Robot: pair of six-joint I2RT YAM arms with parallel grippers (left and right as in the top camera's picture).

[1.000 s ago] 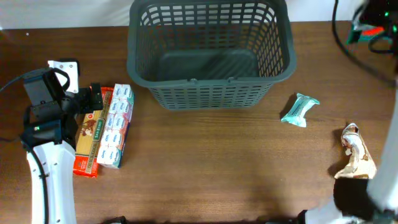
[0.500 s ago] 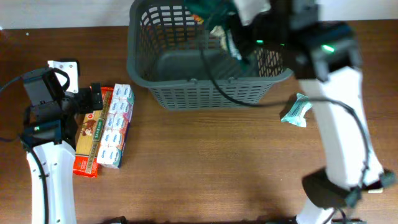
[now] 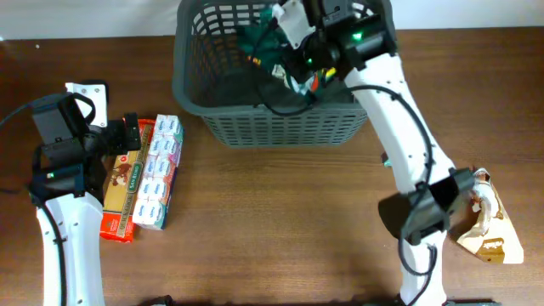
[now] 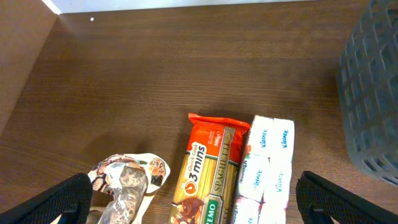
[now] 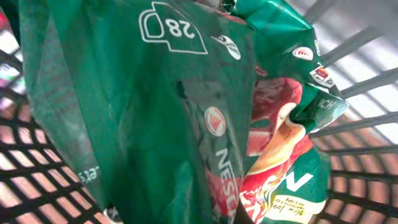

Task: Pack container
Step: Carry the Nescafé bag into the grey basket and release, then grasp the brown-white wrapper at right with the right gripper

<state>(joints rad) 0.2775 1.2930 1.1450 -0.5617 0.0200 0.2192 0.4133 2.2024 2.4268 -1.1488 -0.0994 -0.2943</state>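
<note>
The basket's lattice is already around the crumpled green packet [image 3: 255,42]. My right gripper will next lower the packet toward the open basket bottom below and let it go.
The dark grey lattice basket [image 3: 280,132] stands at the back centre of the table. My right gripper [image 3: 293,55] reaches over its rim and is shut on a crumpled green coffee packet [image 3: 255,42], held inside the basket. That packet [image 5: 155,112] fills the right wrist view, with the basket lattice [image 5: 348,74] around it and the fingers hidden. My left gripper [image 3: 127,136] is open and empty over an orange spaghetti pack [image 3: 123,191] and a white tissue pack [image 3: 159,174]. In the left wrist view its fingers [image 4: 199,211] straddle the spaghetti [image 4: 208,168] and tissues [image 4: 264,165].
A brown-and-white patterned packet [image 3: 491,228] lies at the right edge of the table. Another patterned packet [image 4: 124,183] lies left of the spaghetti. The basket wall [image 4: 373,93] shows at the right of the left wrist view.
The right arm has swung from the table's back right leftward and down into the basket, bringing the green packet inside it. The left arm has not moved.
</note>
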